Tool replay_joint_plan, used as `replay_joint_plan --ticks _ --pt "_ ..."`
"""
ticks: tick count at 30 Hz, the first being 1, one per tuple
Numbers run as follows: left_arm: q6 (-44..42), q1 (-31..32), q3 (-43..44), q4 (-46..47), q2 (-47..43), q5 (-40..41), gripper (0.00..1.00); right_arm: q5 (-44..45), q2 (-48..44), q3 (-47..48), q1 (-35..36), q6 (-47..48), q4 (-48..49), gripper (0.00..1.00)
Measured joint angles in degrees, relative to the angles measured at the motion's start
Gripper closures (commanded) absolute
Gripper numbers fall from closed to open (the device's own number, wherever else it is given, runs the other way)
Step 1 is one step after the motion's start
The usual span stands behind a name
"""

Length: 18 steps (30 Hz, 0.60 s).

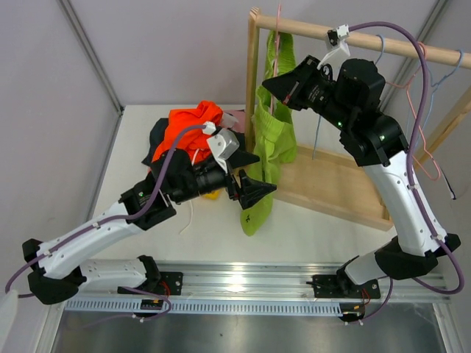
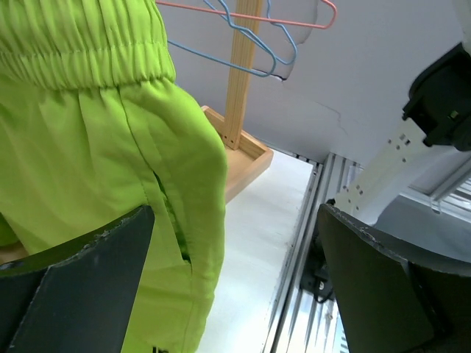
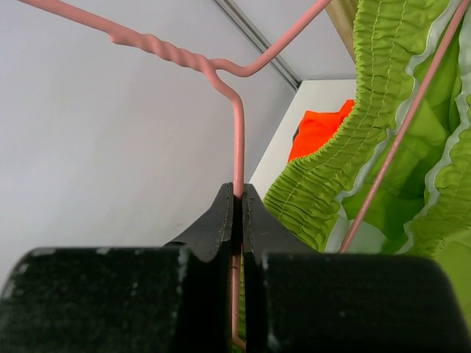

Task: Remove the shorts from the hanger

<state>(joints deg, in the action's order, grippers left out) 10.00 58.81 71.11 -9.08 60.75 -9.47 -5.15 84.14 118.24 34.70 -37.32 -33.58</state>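
The right gripper will next pull toward the nearest blue hanger and release the pink hanger's wire there, as that place is to the gripper's right in the top view.
The lime green shorts (image 1: 271, 140) hang on a pink wire hanger (image 1: 278, 37) at the left end of the wooden rail (image 1: 397, 45). My right gripper (image 1: 277, 87) is shut on the hanger's wire (image 3: 238, 158), with the green waistband (image 3: 346, 154) just to its right. My left gripper (image 1: 255, 191) is open beside the shorts' lower leg. In the left wrist view the green fabric (image 2: 110, 169) lies against the left finger (image 2: 73, 287); the right finger (image 2: 383, 287) stands clear. Orange shorts (image 1: 193, 126), black shorts (image 1: 163, 151) and a bit of pink shorts (image 1: 235, 118) lie piled on the table.
The wooden rack's base tray (image 1: 335, 184) sits at the back right. Empty blue (image 2: 243, 44) and pink (image 2: 294, 18) hangers hang further right on the rail. A metal mounting rail (image 1: 243, 283) runs along the near table edge.
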Motion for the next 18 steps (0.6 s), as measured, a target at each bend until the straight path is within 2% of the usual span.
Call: replay_joint_plan --ticks 6,9,12,13,15,16,18 --pt "-0.6 0.9 0.2 2.6 3.2 3.5 0.01 0.8 -1.0 -1.2 0.1 0.0 0.5 1.0" --pt "-0.6 1.0 0.2 4.5 5.4 5.2 0.08 1.1 -1.4 -1.3 0.1 -0.1 0.5 1.0" --pt "-1.1 1.3 0.0 6.3 7.1 8.0 0.4 1.2 -2.2 -1.7 0.1 -0.5 0.6 1.0" --pt "-1.0 1.3 -0.1 6.9 7.5 8.9 0.58 1.2 -2.6 -2.2 0.1 -0.6 0.8 1.0" --pt "-1.3 1.6 -0.2 7.5 7.9 11.1 0.68 1.9 -3.5 -3.2 0.0 -0.8 1.6 1.0" --pt "-1.6 1.9 -0.2 7.9 8.0 12.2 0.81 2.0 -3.9 -3.6 -0.1 -0.9 1.9 1.0" --pt "-1.6 2.2 -0.2 8.6 8.0 13.7 0.99 2.4 -4.6 -4.4 -0.1 -1.0 2.1 1.0"
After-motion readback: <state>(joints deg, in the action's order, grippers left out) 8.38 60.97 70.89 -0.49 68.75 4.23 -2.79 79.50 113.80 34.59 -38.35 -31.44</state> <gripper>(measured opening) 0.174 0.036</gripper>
